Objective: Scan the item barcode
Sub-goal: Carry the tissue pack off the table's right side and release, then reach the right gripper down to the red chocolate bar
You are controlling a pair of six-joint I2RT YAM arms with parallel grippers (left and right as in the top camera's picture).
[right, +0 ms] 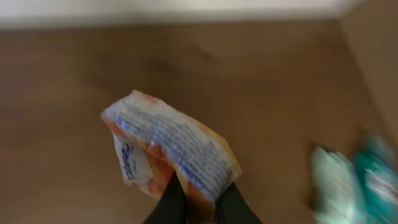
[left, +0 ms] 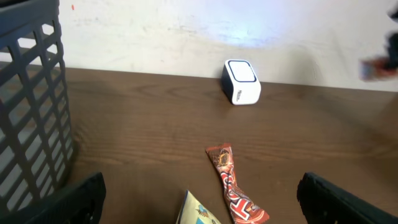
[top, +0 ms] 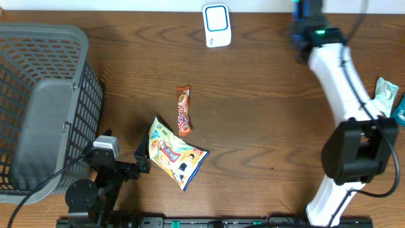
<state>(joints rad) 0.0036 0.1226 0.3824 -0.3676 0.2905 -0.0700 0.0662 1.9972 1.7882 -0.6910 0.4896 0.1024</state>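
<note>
I should next swing the orange-and-white packet [right: 168,146] in my right gripper to the right in the overhead view and down toward the green and teal packets, because others are already there.
The white scanner [top: 216,25] with a blue-edged face stands at the table's far edge, and it also shows in the left wrist view as the scanner [left: 241,81]. My right gripper [right: 202,188] is shut on an orange-and-white printed packet [right: 168,146], which it holds above the table with the blue print facing the camera. In the overhead view the right arm [top: 342,76] reaches to the far right, right of the scanner, and the packet is hidden there. Near the front left, my left gripper [top: 143,158] stands open and empty beside a yellow snack bag [top: 175,155].
A grey mesh basket [top: 38,107] fills the left side. A red-brown candy bar [top: 183,111] lies mid-table, just beyond the yellow bag. Green and teal packets [top: 387,96] lie at the right edge, blurred in the right wrist view as packets [right: 351,180].
</note>
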